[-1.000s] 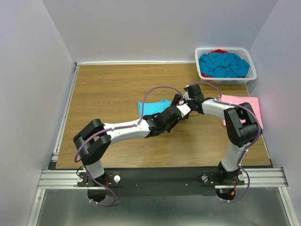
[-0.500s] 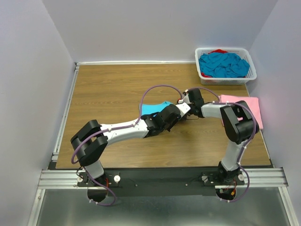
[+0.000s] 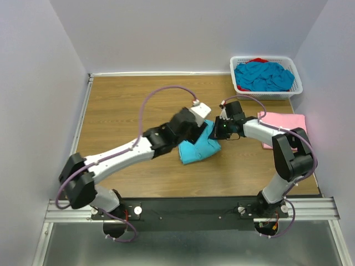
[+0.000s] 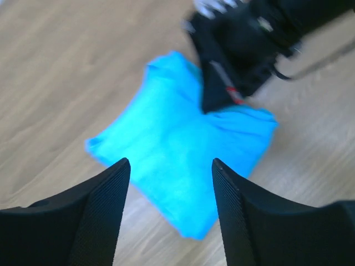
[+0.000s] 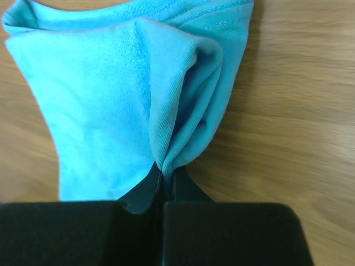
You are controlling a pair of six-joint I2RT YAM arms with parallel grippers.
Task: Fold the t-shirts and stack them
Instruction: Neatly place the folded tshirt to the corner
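Observation:
The pink t-shirt is to the right of my right gripper in the top view, so I should carry the turquoise t-shirt onto the pale pink t-shirt [image 3: 285, 124] and release it.
A folded turquoise t-shirt [image 3: 198, 148] lies on the wooden table near the middle. My left gripper [image 3: 195, 132] hovers over its left part, open, and the left wrist view shows nothing between its fingers [image 4: 105, 210], only the shirt [image 4: 177, 149] below. From the right, my right gripper [image 3: 217, 132] is shut on a bunched fold at the shirt's right edge [image 5: 183, 111]. That fold runs down into the closed jaws of the right gripper [image 5: 166, 174]. A pale pink t-shirt [image 3: 285, 124] lies flat at the right, partly under the right arm.
A white lattice basket [image 3: 266, 95] at the back right holds a heap of turquoise t-shirts [image 3: 263, 76] with a bit of red cloth [image 3: 256, 60] behind. Grey walls close in the table on three sides.
My left gripper has opened, let go of the turquoise shirt and drawn back to the left. My right gripper has shut on the shirt's right edge. The shirt now lies in plain sight.

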